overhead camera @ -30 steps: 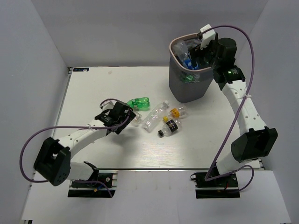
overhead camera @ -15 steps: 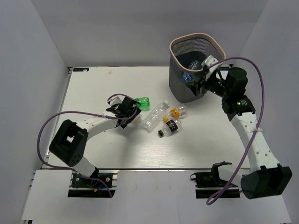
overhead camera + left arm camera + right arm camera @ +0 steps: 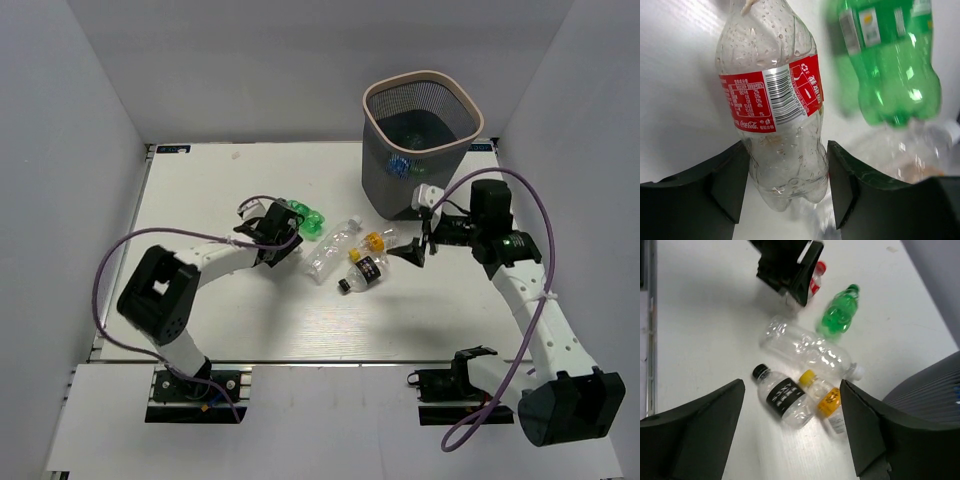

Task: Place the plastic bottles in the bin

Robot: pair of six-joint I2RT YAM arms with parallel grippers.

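My left gripper will rise outward and to the right in the top view and release the red-labelled bottle over the bin's opening [image 3: 414, 112], as the bin's rim is high.
A clear red-labelled bottle [image 3: 775, 100] lies on the white table, its base between the fingers of my left gripper [image 3: 787, 145]. Both pads press its sides, so the gripper is shut on it. A green bottle [image 3: 305, 217] lies just beyond. My right gripper [image 3: 415, 248] hangs open and empty above three lying bottles: a black-labelled one [image 3: 782, 395], a yellow-capped one [image 3: 827, 400] and a bigger clear one [image 3: 805, 347]. The bin [image 3: 424, 78], dark mesh with a beige rim, stands at the back right with bottles showing inside.
White walls close in the table [image 3: 200, 190] on the left, back and right. The right arm's purple cable loops beside the bin. In the right wrist view the left gripper [image 3: 790, 265] sits just past the clear bottle.
My right gripper has left the bin's mouth and come down left, over the bottles on the table. My left gripper has closed its fingers onto the red-labelled bottle.
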